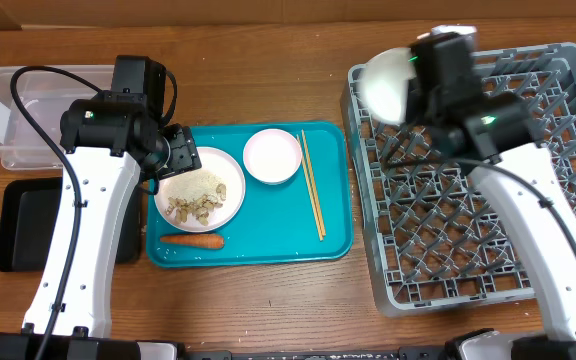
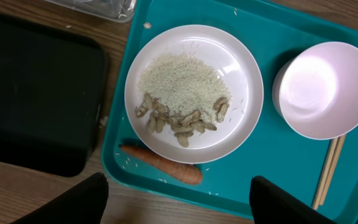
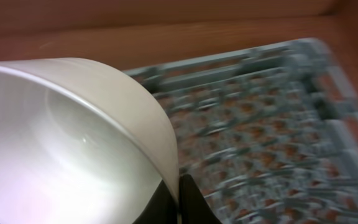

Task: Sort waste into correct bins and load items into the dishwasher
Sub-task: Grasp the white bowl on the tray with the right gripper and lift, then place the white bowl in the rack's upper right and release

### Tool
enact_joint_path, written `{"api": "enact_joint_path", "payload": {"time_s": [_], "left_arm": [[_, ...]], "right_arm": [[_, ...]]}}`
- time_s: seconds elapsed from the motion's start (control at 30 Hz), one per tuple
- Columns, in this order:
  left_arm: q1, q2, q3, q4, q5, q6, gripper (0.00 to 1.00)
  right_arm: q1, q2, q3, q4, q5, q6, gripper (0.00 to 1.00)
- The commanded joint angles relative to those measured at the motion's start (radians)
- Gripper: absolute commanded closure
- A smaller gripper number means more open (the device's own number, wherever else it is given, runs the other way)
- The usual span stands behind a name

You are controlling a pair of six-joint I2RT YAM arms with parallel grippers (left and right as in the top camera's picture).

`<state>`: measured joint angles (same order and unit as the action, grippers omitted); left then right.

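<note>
Next, my right gripper goes to the right in the overhead view, then down to release the bowl, as empty rack wires lie below it on that side.
My right gripper (image 3: pixel 178 200) is shut on the rim of a white bowl (image 1: pixel 386 84) and holds it above the far left corner of the grey dish rack (image 1: pixel 528 250); the bowl fills the left of the right wrist view (image 3: pixel 67 143). My left gripper (image 2: pixel 179 199) is open and empty above the left side of the teal tray (image 1: pixel 268 240). On the tray sit a white plate (image 2: pixel 194 93) with rice and peanuts, a carrot (image 2: pixel 160 165), a second white bowl (image 2: pixel 325 87) and wooden chopsticks (image 1: pixel 312 185).
A clear plastic bin (image 1: pixel 28 110) stands at the far left. A black bin (image 1: pixel 28 225) lies in front of it, just left of the tray. The rack's grid of tines (image 3: pixel 272 124) shows blurred in the right wrist view.
</note>
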<state>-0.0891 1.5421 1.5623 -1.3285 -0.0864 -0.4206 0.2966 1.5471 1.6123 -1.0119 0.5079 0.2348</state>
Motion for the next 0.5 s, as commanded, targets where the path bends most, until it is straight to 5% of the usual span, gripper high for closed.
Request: {"api": "enact_joint_path", "payload": {"time_s": [0.0, 0.47], "left_arm": [[0.005, -0.006, 0.012, 0.0, 0.001, -0.013, 0.25], [0.005, -0.006, 0.012, 0.0, 0.002, -0.013, 0.25]], "right_arm": [[-0.098, 0.027, -0.009, 0.038, 0.241, 0.002, 0.96], [-0.39, 0.189, -0.101, 0.316, 0.603, 0.044, 0.96]]}}
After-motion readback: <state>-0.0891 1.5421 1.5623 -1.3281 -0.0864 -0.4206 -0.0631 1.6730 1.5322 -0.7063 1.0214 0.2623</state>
